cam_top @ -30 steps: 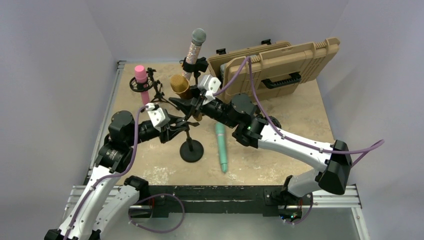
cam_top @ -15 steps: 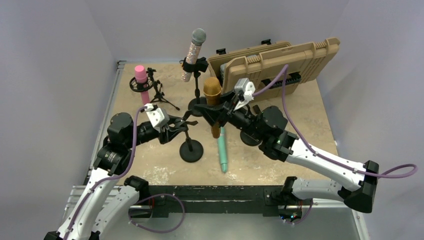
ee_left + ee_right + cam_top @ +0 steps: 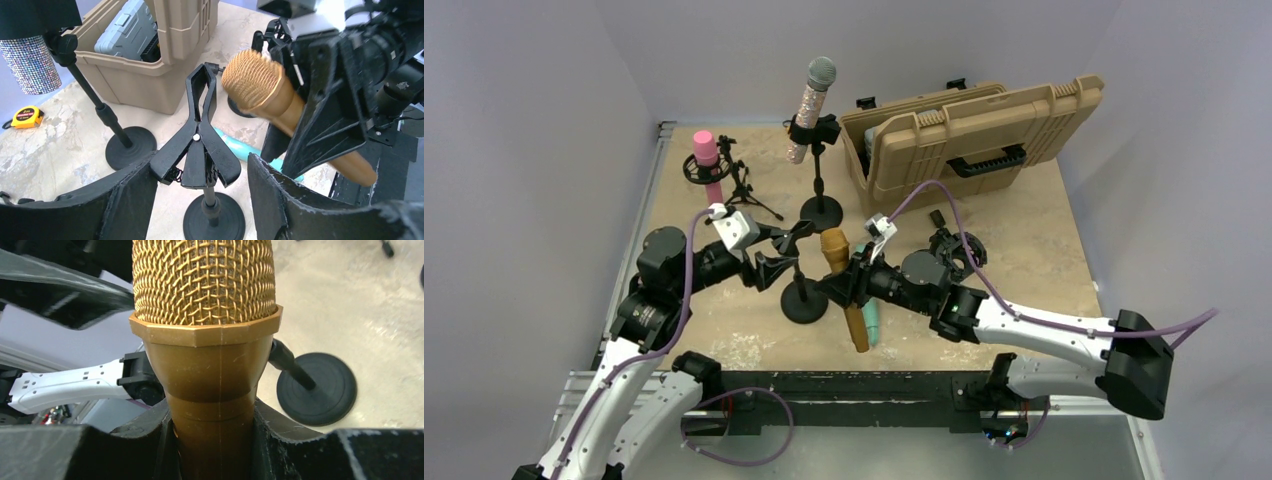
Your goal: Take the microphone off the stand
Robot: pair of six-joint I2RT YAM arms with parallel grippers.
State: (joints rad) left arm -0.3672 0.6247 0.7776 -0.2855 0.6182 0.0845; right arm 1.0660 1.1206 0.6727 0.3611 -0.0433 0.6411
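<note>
The gold microphone [image 3: 835, 245] is clear of the empty clip. I need to lower my right gripper to the tabletop [image 3: 836, 325] beside the stand's base, level the microphone and let it go.
My right gripper [image 3: 852, 292] is shut on the gold microphone [image 3: 835, 245] and holds it tilted in the air, just right of the short black stand [image 3: 807, 300]. In the right wrist view the microphone [image 3: 205, 340] sits tight between my right gripper's [image 3: 212, 415] pads. The stand's spring clip [image 3: 200, 135] is empty. My left gripper [image 3: 202, 165] is open around the clip's levers, its left finger [image 3: 125, 195] against one lever, the right finger apart. It also shows in the top view [image 3: 779, 258].
A teal microphone [image 3: 871, 318] lies on the table below the gold one. A glitter microphone [image 3: 814, 100] on a tall stand and a pink microphone [image 3: 707, 160] on a tripod stand behind. An open tan case [image 3: 974, 130] is at back right. A yellow tape measure [image 3: 25, 116] lies nearby.
My right gripper has carried the gold microphone out of the clip, to the right and then toward the near edge and lower. My left gripper stays at the clip.
</note>
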